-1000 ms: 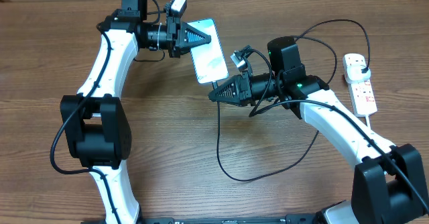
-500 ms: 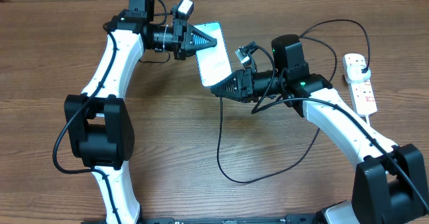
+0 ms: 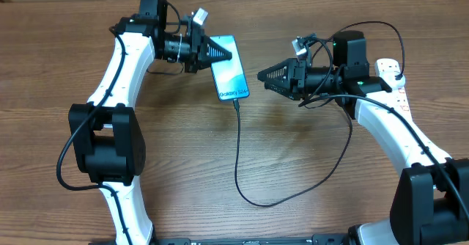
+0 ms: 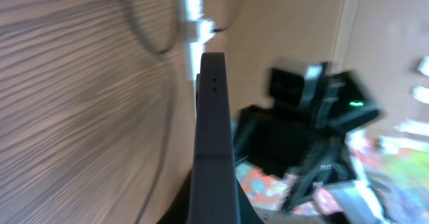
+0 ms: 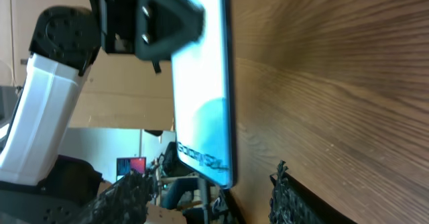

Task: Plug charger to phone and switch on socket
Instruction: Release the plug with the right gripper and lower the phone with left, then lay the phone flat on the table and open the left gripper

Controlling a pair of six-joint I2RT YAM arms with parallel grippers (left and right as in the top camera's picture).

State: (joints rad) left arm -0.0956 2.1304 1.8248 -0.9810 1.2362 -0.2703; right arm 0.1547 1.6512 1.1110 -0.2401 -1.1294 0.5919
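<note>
My left gripper moves down and back next, then lays the phone (image 3: pixel 231 72) on the bare wood beside the cable and releases it, as the connector is plugged in already.
The phone (image 3: pixel 231 72) shows its light blue screen, the "Galaxy" lettering at its near end. My left gripper (image 3: pixel 222 53) is shut on its far end and holds it above the table. In the left wrist view the phone (image 4: pixel 213 130) is seen edge-on. The charger's connector (image 3: pixel 236 102) sits in the phone's near edge, and its thin black cable (image 3: pixel 238 164) hangs down and loops right across the table. My right gripper (image 3: pixel 265 75) stands open to the right of the phone, apart from it, with nothing held. In the right wrist view the phone (image 5: pixel 201 96) and the plugged connector (image 5: pixel 204 184) lie ahead of the fingers (image 5: pixel 289 197).
The white socket (image 3: pixel 388 66) lies at the far right, partly hidden behind my right forearm (image 3: pixel 396 128). The cable's loop (image 3: pixel 293 194) lies on the wooden table (image 3: pixel 183 164) between the two arm bases. The left arm's base (image 3: pixel 164 240) stands at the left.
My right gripper has opened, let go of the connector and drawn back to the right. The connector stays in the phone. The left gripper has tilted the phone a little.
</note>
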